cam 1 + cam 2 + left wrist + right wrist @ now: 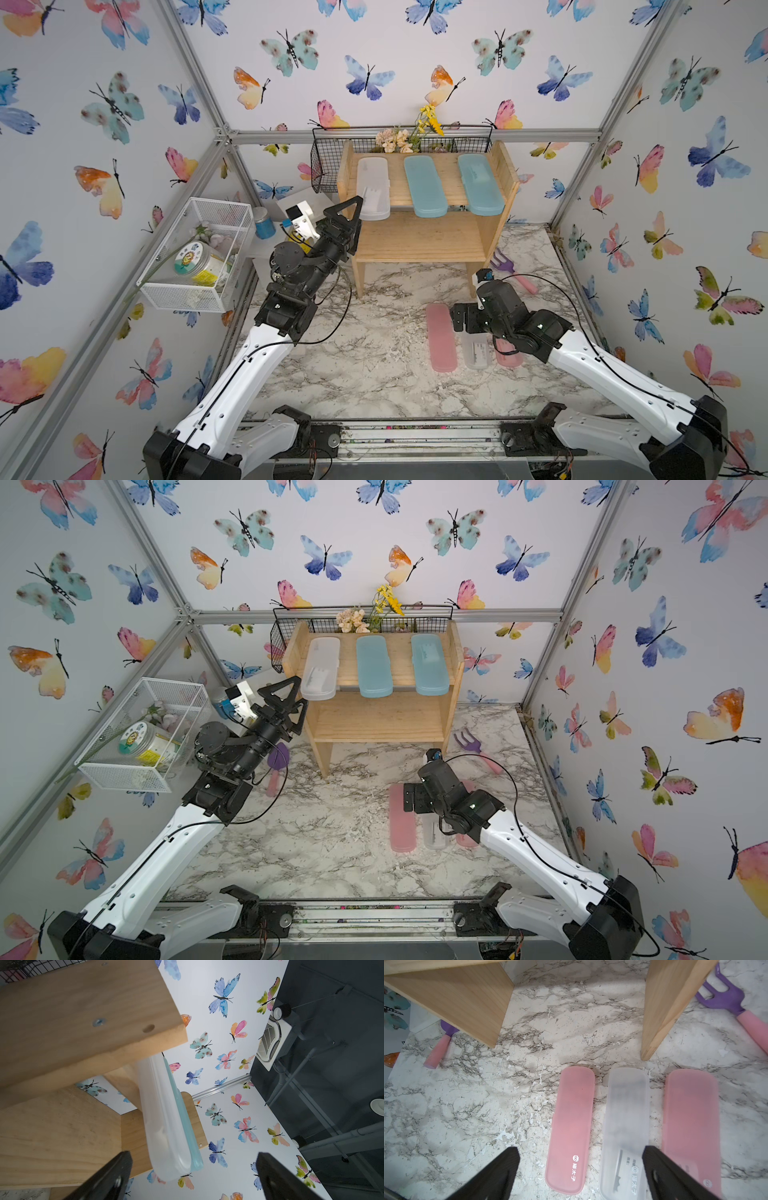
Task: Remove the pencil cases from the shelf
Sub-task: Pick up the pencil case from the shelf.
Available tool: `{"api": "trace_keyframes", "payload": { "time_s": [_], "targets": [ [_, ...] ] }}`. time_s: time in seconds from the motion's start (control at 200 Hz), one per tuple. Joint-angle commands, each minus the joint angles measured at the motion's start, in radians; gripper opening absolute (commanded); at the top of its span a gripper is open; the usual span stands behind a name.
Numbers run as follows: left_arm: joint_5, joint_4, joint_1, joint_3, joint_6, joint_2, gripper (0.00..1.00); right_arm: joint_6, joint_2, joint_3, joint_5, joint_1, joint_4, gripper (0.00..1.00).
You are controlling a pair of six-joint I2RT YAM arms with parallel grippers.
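My left gripper needs to advance toward the shelf and close its open fingers around the clear case's near end (375, 212) (172, 1166), because that end overhangs the shelf's front edge.
The pine shelf (419, 245) stands at the back of the marble table. Its upper tier carries three pencil cases, a frosted clear one (373, 187) and two teal ones (424, 185) (480, 183), all overhanging the front edge. My left gripper (356, 224) is open at the shelf's left front, its jaws either side of the clear case's (166, 1126) near end without touching it. Three more cases lie on the table: pink (571, 1128), clear (625, 1118), pink (691, 1118). My right gripper (580, 1159) hovers open and empty just above them.
A black wire basket (328, 166) with flowers hangs behind the shelf. On the left wall hangs a white wire basket (195, 253) holding a jar, close to my left arm. A purple toy rake (500, 262) and shovel (277, 758) lie beside the shelf legs.
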Motion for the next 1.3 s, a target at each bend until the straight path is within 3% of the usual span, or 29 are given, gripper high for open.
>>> {"api": "trace_keyframes", "payload": {
  "time_s": [0.0,0.345,0.476,0.801,0.996,1.297],
  "targets": [
    [0.054,0.042,0.004,0.015,-0.020,0.007,0.99,-0.021,0.014,0.020,0.037,-0.003,-0.025,0.99],
    [0.066,0.039,0.004,0.022,-0.016,0.061,0.87,-0.039,0.045,0.036,0.039,-0.004,-0.017,0.99],
    [0.065,0.039,0.006,0.034,-0.002,0.077,0.74,-0.043,0.053,0.038,0.034,-0.005,-0.016,0.99],
    [0.052,0.043,0.006,0.036,-0.001,0.092,0.71,-0.050,0.074,0.035,0.022,-0.005,-0.007,0.99],
    [0.055,0.049,0.007,0.036,-0.006,0.106,0.58,-0.051,0.072,0.033,0.018,-0.004,-0.007,0.99],
    [0.059,0.047,0.011,0.043,-0.003,0.117,0.48,-0.051,0.064,0.035,0.019,-0.005,-0.017,0.99]
  ]
}}
